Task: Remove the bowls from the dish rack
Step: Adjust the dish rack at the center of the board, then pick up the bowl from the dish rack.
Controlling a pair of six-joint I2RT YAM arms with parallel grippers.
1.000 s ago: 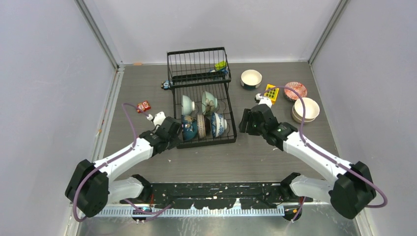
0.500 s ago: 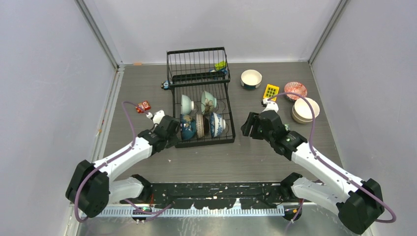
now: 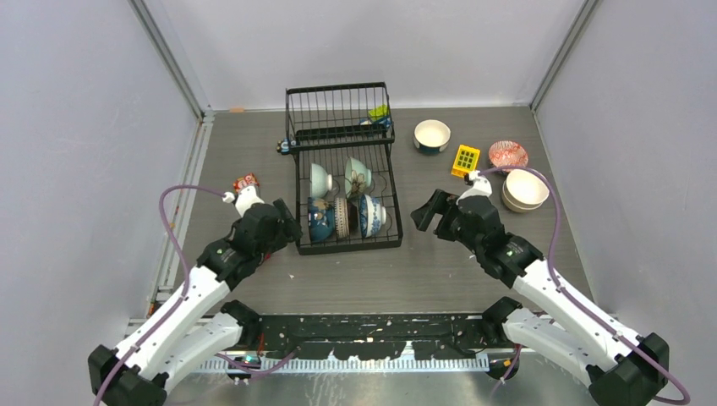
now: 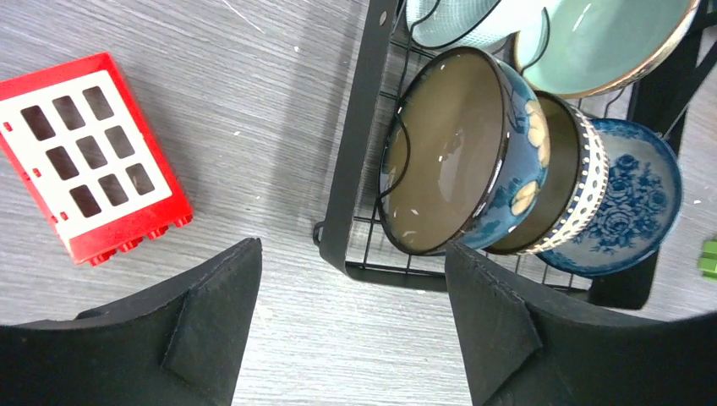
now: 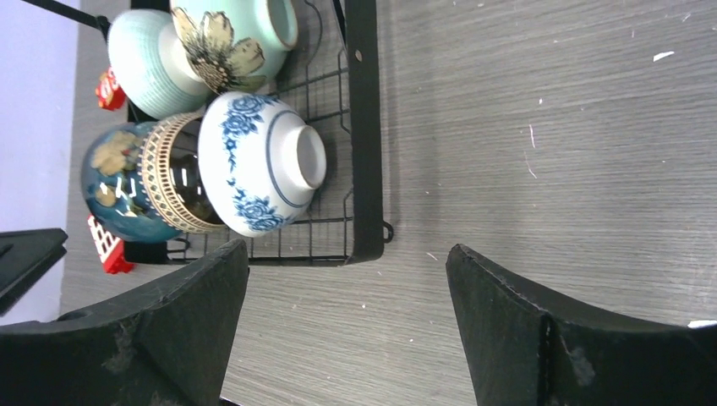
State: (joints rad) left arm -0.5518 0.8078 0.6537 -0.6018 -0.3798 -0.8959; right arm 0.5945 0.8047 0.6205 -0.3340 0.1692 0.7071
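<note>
Next, my left gripper should turn and swing over the rack onto the blue-and-white bowl's rim (image 3: pixel 363 215) (image 4: pixel 678 193), which stands upright to its right in the top view.
The black wire dish rack (image 3: pixel 391 194) holds several bowls on edge: a dark blue bowl (image 3: pixel 320 220), a brown-banded bowl (image 3: pixel 344 216), a blue-and-white bowl (image 3: pixel 372 216), a pale teal bowl (image 3: pixel 321 179) and a pale green flowered bowl (image 3: pixel 359 176). My left gripper (image 3: pixel 286 230) stands open just left of the rack's front corner. In the left wrist view the left gripper (image 4: pixel 351 249) has bare table between its fingers, with the dark blue bowl (image 4: pixel 448 161) ahead. My right gripper (image 3: pixel 427 216) is open right of the rack. In the right wrist view the right gripper (image 5: pixel 347 249) is empty, near the blue-and-white bowl (image 5: pixel 262 165).
On the table to the right sit a white bowl (image 3: pixel 432 135), a red-patterned bowl (image 3: pixel 507 155) and stacked cream bowls (image 3: pixel 525 189), with a yellow block (image 3: pixel 466 157) between them. A red block (image 3: pixel 246 182) lies left of the rack. Green and yellow blocks (image 3: pixel 380 112) rest in the raised back section.
My left gripper has opened and drawn back to the left from the dark blue bowl, which stays in the rack. My right gripper has opened wider and shifted slightly right.
</note>
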